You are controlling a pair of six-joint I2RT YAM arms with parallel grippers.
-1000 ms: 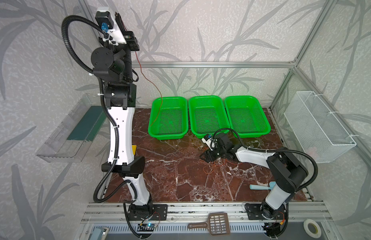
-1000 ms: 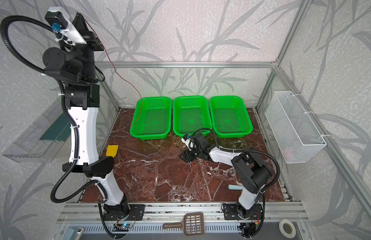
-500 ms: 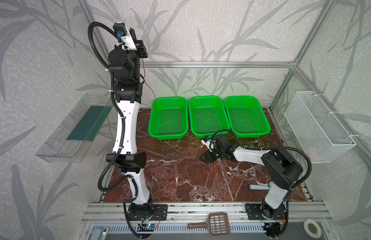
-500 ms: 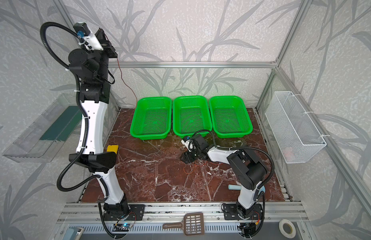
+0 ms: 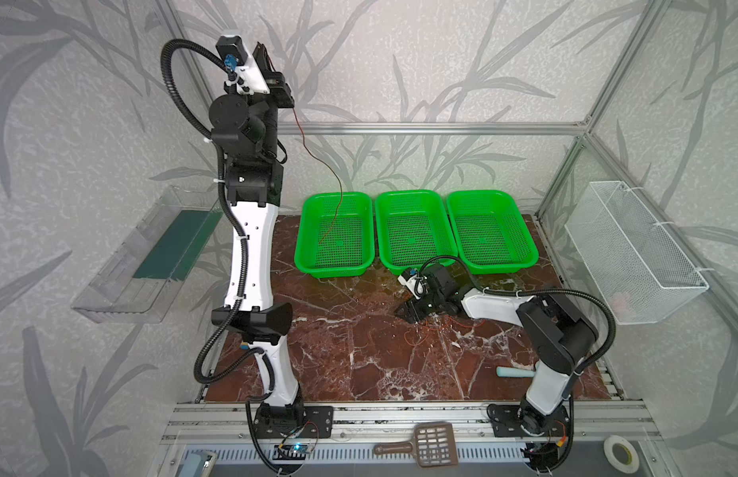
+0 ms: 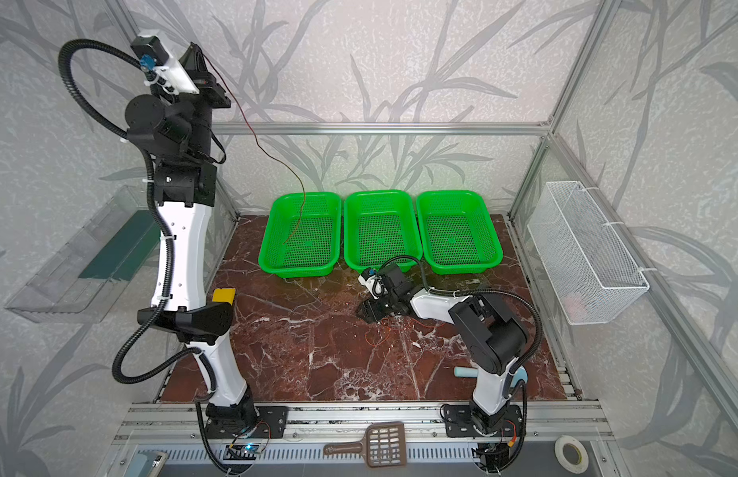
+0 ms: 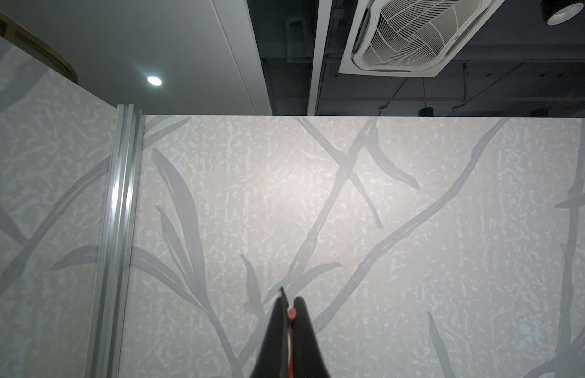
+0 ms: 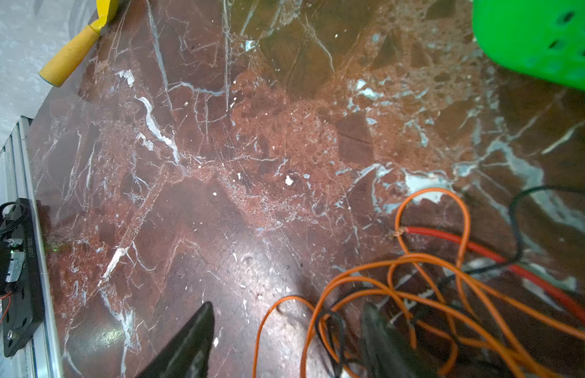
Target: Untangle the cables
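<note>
My left gripper should next go down over the green basket by the clear tray and let go of the cable end. The lower part of the cable lies there, below my gripper.
My left gripper (image 5: pixel 263 47) (image 6: pixel 196 51) is raised high near the back wall, shut on the end of a thin red-brown cable (image 5: pixel 317 153) (image 6: pixel 272 159). In the left wrist view the cable end (image 7: pixel 291 314) shows pinched between the gripper's (image 7: pixel 291 301) tips. The cable hangs down into the left green basket (image 5: pixel 334 270). Orange and black cables (image 5: pixel 437 330) (image 6: pixel 383 334) lie bunched on the marble table. My right gripper (image 5: pixel 408 312) (image 8: pixel 286 322) stands open low over them, with orange loops (image 8: pixel 317 304) and a black cable (image 8: pixel 330 320) between its fingers. A red wire (image 8: pixel 448 237) lies beside them.
Three green baskets stand in a row at the back, middle (image 5: pixel 412 268) and right (image 5: pixel 499 268). A white wire basket (image 5: pixel 631 256) hangs on the right wall, a clear tray (image 5: pixel 123 289) on the left. A yellow-handled tool (image 6: pixel 223 295) and a light blue handle (image 5: pixel 511 372) lie on the table.
The left arm has moved only a little, still holding the red-brown cable, which hangs over the left basket. The right gripper has hardly moved.
</note>
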